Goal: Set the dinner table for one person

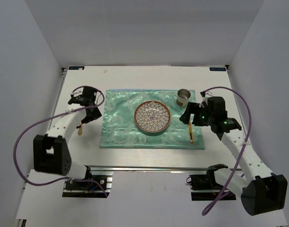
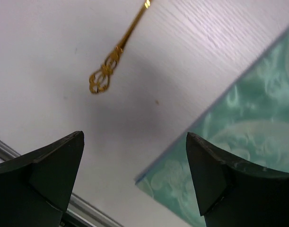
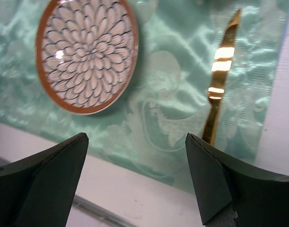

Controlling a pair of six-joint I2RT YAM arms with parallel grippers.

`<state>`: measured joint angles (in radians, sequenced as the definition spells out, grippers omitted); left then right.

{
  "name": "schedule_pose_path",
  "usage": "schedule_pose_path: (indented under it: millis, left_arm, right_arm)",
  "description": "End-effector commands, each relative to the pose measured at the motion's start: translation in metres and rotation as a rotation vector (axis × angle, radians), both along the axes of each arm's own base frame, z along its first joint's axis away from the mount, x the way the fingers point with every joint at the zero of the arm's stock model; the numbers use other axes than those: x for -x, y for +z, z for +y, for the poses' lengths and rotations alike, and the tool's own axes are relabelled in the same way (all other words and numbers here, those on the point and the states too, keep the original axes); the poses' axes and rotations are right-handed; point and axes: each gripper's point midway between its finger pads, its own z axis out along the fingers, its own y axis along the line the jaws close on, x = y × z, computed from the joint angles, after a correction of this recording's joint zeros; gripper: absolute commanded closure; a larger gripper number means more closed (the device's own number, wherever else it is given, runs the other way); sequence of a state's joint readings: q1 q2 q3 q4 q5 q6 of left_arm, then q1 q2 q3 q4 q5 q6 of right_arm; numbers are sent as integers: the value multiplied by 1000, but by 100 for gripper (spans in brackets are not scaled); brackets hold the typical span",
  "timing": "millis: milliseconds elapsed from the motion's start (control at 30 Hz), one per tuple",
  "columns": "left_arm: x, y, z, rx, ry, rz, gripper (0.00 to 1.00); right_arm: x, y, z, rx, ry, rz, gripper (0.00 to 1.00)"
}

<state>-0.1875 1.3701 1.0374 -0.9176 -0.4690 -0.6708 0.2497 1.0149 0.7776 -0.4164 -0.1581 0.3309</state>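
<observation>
My left gripper moves down and away from the cloth onto the gold utensil's slim handle next.
The white dinner table carries a shiny green cloth. On the cloth are a flower-patterned plate with a brown rim, a metal cup behind it to the right, and a gold knife to the right of the plate. A gold utensil with an ornate handle lies on the bare table left of the cloth. My left gripper is open and empty above the utensil. My right gripper is open and empty above the knife and near the plate.
The table's metal rail runs along the front edge. White walls close in the back and both sides. The near left corner of the cloth shows in the left wrist view, with bare white tabletop beside it.
</observation>
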Motion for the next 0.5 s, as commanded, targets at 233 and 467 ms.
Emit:
schedule_pose_path:
  millis: [233, 467]
  left_arm:
    - [-54, -87, 50, 99, 80, 245, 2]
    - [-65, -105, 73, 148, 119, 275, 2]
  right_arm:
    - [42, 18, 46, -196, 294, -44, 11]
    - [53, 25, 55, -245, 355, -92, 11]
